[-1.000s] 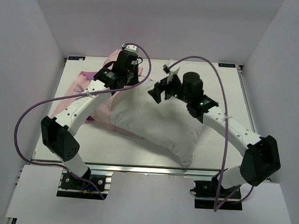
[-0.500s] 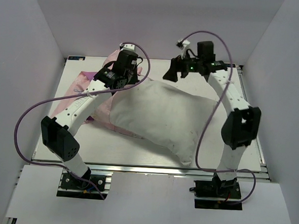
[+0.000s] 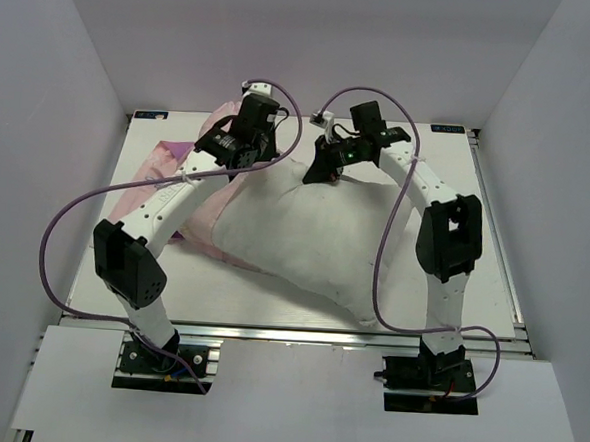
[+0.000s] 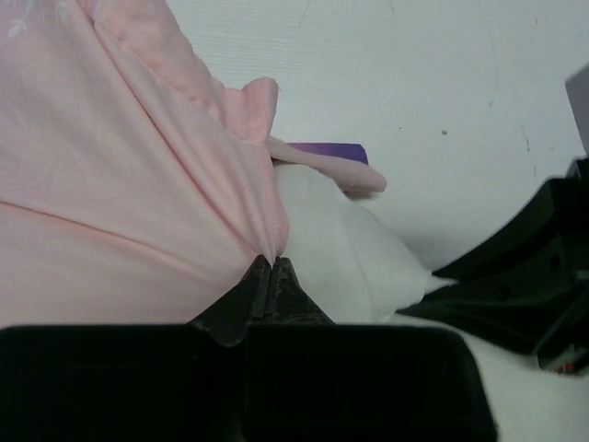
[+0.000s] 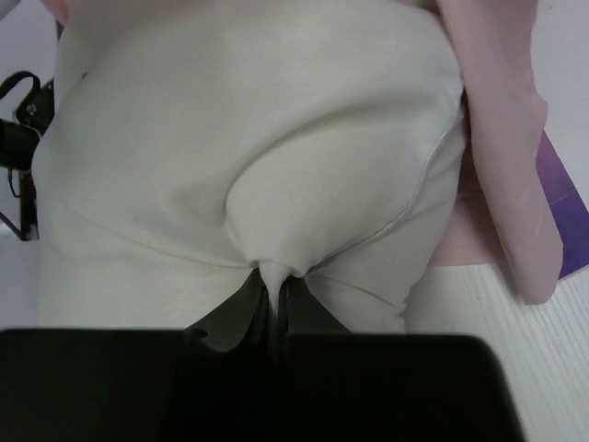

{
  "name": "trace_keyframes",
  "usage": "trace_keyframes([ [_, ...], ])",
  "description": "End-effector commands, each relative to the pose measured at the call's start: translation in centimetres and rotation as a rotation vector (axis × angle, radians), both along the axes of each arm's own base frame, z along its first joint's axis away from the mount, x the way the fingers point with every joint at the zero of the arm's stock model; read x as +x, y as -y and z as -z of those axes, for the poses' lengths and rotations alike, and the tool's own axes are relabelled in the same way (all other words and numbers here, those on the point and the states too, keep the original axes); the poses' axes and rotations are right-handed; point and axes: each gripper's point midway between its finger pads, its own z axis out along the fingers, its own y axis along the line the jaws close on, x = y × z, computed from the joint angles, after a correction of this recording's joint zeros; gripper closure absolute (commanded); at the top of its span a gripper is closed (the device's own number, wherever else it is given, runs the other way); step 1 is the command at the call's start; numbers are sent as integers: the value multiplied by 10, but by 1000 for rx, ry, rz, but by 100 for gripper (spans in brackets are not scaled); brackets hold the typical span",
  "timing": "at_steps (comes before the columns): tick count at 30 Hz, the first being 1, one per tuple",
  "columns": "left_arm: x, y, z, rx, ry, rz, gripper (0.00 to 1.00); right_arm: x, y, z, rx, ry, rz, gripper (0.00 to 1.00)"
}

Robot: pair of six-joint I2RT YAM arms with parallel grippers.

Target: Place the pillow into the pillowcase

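Note:
My right gripper eases the pillow's still-uncovered white fold left in the top view next and releases it, since the pillowcase's held edge lies that way.
The white pillow (image 3: 309, 232) lies across the middle of the table, its left end overlapping the pale pink pillowcase (image 3: 166, 163). At the pillow's far left corner, my left gripper (image 3: 250, 164) is shut on a pinched fold of the pillowcase (image 4: 120, 184), right beside the pillow (image 4: 340, 258). The jaws of my left gripper (image 4: 270, 264) are pressed together on pink cloth. My right gripper (image 3: 318, 172) sits at the pillow's far edge, shut on a small tuft of the pillow (image 5: 258, 138). Its tips (image 5: 274, 278) pinch white fabric. Pink pillowcase (image 5: 497, 110) with a purple patch drapes at that view's right.
White enclosure walls rise behind and to both sides of the table (image 3: 449, 160). Purple cables (image 3: 75, 218) loop off both arms. The two grippers work close together at the pillow's far edge, and the black right gripper (image 4: 525, 276) shows in the left wrist view.
My right gripper was open above the back right of the pillow. It has come down and left to the pillow's far edge and shut on the fabric. The left arm shifted only slightly.

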Motion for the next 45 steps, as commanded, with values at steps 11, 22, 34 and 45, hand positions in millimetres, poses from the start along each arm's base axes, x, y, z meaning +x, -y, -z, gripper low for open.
trace_keyframes([
  [11, -21, 77, -100, -371, 139, 307, 100, -77, -23, -192, 517, 670, 193, 100],
  [22, -135, 108, -79, -513, 14, 547, 100, 15, -32, -95, 348, 627, 566, 100],
  [34, -124, 110, 1, -383, -114, 522, 100, 6, -42, -115, 590, 614, 678, 100],
  [45, -91, 91, 21, -209, -145, 375, 18, 57, -13, -66, 200, 448, 931, 28],
])
